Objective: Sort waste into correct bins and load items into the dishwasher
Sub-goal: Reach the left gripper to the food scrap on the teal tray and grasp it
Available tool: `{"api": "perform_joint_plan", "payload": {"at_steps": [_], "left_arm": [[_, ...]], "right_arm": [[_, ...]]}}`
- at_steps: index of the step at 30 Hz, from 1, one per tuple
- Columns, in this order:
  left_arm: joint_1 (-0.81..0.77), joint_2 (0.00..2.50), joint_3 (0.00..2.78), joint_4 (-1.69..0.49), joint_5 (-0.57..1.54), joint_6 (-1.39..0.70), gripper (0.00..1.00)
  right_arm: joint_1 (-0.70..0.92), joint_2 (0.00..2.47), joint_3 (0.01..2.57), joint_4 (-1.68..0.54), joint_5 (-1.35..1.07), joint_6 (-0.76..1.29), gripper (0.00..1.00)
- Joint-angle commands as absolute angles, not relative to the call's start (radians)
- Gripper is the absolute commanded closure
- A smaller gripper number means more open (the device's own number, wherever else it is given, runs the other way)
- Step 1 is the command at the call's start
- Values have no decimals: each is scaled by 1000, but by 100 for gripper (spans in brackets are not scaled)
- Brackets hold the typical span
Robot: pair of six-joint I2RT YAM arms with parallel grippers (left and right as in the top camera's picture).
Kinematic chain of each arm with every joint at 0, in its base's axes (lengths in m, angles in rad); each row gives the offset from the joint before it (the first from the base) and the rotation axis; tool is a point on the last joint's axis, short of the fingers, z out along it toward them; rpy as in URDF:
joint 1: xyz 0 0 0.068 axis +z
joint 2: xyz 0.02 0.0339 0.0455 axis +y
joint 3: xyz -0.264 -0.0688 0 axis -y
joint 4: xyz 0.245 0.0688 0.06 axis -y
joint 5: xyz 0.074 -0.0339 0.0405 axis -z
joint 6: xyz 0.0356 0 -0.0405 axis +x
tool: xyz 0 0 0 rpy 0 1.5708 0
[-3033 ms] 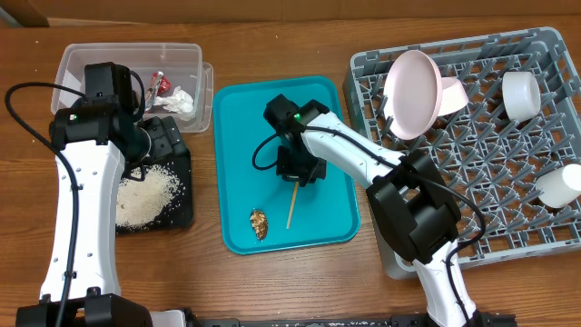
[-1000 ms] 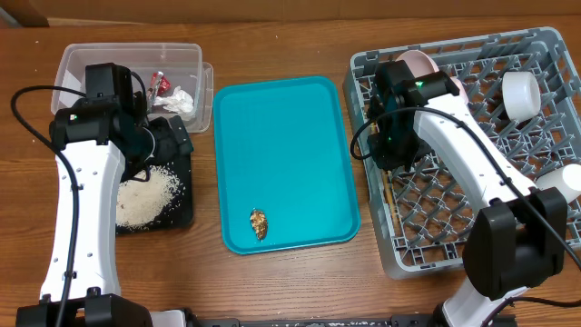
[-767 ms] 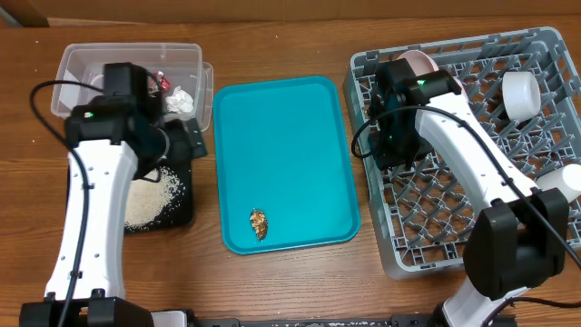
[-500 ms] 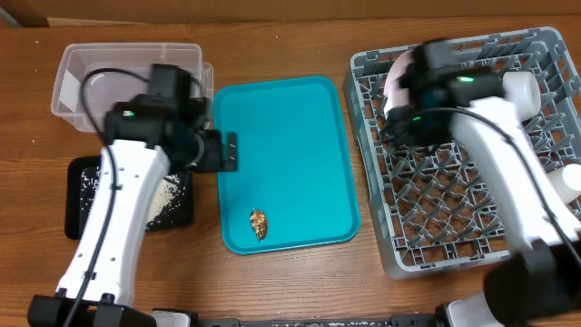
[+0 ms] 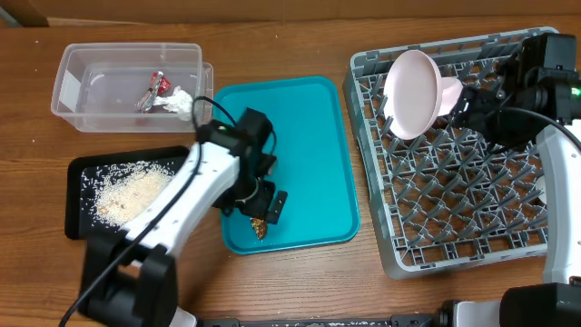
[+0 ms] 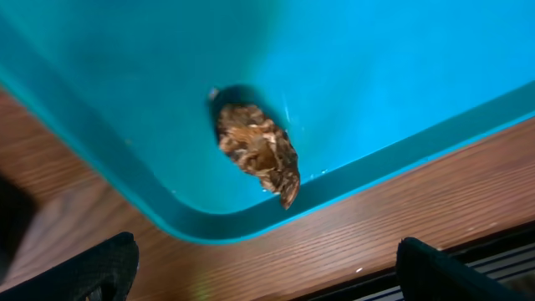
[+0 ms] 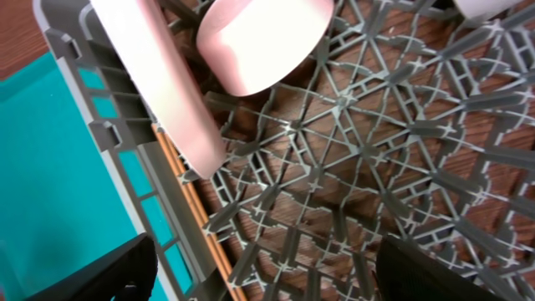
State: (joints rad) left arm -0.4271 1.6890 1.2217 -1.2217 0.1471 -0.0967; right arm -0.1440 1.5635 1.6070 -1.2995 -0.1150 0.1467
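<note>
My left gripper moves down next onto the brown scrap's middle [image 5: 260, 229] [image 6: 257, 149] below it in the teal tray's near corner, since its open fingers are still well above the scrap.
A small brown food scrap [image 6: 259, 155] lies in the near corner of the teal tray [image 5: 300, 118]. My left gripper [image 5: 270, 207] hovers well above the scrap [image 5: 259, 226], open and empty, its fingertips [image 6: 84, 272] wide apart. The clear tub [image 5: 82, 68] holds the red-and-white wrapper [image 5: 155, 85] and the tissue [image 5: 182, 102]. Rice [image 5: 127, 191] lies in the black tray [image 5: 77, 213]. My right gripper [image 5: 474, 107] stands open and empty over the grey rack [image 5: 454, 200], near the upright plate [image 7: 159, 75] and a bowl [image 7: 263, 38]. The chopsticks [image 7: 192, 221] lie along the rack's left wall.
The teal tray sits between the black tray and the rack. A white cup [image 7: 493, 7] shows at the top edge of the right wrist view. The right arm [image 5: 545, 100] covers the rack's far right corner. The teal tray's front rim runs close in front of the scrap.
My left arm swung from the black tray across to the scrap on the teal tray. My right gripper opened and drew away to the right from the rack's left wall, where the chopsticks now lie.
</note>
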Motion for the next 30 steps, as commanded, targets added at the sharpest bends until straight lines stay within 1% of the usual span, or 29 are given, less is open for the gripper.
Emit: {"api": "perform_joint_plan", "payload": {"at_steps": [1,10,13,16,21,25,30], "left_arm": [[-455,1757,1205,-1214,162,-105,2],[-465,1906,1205,-1206,162,-122,5],[-465,1937,1205,-1200,162,-136,10],[-465,1954,1205,-1196,162,-136,21],[-465,1956,1205,-1190,157,-135,45],[-465,1956,1206,-1182,150,-135,57],[-465,1956,1209,-1168,147,-144,80]], "right_arm": [[-145,1559,1623,-1295,-133,156,15],[-145,1559,1623,-1295,-133,154,15],[-145,1559,1623,-1295,-133,154,15],[-145,1559,1623,-1295,-133,154,15],[-145,1559,1623,-1295,-133,154,15],[-145,1559,1623,-1295,-133,154,15],[-145,1559,1623,-1295,-133,154,15]]}}
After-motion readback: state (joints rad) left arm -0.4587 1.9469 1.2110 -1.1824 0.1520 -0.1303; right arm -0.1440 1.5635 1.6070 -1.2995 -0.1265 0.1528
